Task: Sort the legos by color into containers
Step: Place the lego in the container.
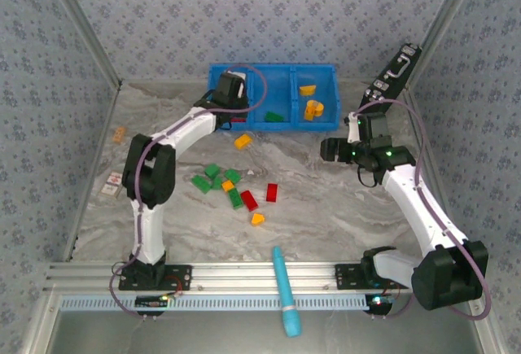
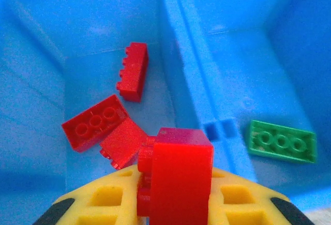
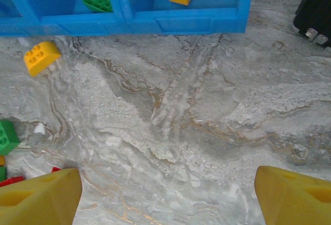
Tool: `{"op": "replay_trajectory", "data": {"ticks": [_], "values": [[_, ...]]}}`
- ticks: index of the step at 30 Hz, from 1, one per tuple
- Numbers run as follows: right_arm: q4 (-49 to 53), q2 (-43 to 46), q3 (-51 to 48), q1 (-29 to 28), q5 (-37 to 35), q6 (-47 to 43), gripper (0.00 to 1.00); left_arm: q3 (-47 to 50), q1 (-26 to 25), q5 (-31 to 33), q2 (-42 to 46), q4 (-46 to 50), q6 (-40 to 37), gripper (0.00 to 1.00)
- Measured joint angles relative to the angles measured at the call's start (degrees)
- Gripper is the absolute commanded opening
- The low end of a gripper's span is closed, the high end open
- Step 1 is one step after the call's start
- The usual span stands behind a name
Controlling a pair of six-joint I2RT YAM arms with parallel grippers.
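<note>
I should next lower my left gripper into this section of the bin, over the red lego beside the upturned one, and release the held lego, as red legos already lie there.
My left gripper (image 1: 230,93) hangs over the left compartment of the blue bin (image 1: 273,67). In the left wrist view the left gripper (image 2: 176,196) is shut on a red lego (image 2: 178,176) held upright above three red legos (image 2: 95,122) on that compartment's floor. One green lego (image 2: 282,140) lies in the middle compartment, and yellow-orange legos (image 1: 313,108) in the right one. Loose on the table lie two yellow legos (image 1: 242,141), several green ones (image 1: 213,177), two red ones (image 1: 272,193) and an orange one (image 1: 257,219). My right gripper (image 1: 335,149) stands open over bare table (image 3: 168,199), right of the pile.
A long teal cylinder (image 1: 286,289) lies across the front rail. A black device (image 1: 396,69) leans in the far right corner. A tan scrap (image 1: 119,134) sits by the left wall. Patterned walls close in three sides.
</note>
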State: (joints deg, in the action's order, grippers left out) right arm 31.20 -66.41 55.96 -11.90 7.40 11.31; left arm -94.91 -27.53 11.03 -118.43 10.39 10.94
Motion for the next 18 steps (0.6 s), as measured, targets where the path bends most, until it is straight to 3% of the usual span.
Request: {"op": "replay_trajectory", "data": {"ticks": [7, 18], "values": [[-1.84, -0.94, 0.02, -1.11, 1.88, 1.31, 0.89, -1.03, 1.79, 2.47, -6.27, -1.46, 0.04, 0.21], [-3.82, -2.4, 0.02, -2.78, 2.95, 2.03, 0.88, -3.82, 2.78, 3.96, -7.04, -1.07, -1.05, 0.47]]}}
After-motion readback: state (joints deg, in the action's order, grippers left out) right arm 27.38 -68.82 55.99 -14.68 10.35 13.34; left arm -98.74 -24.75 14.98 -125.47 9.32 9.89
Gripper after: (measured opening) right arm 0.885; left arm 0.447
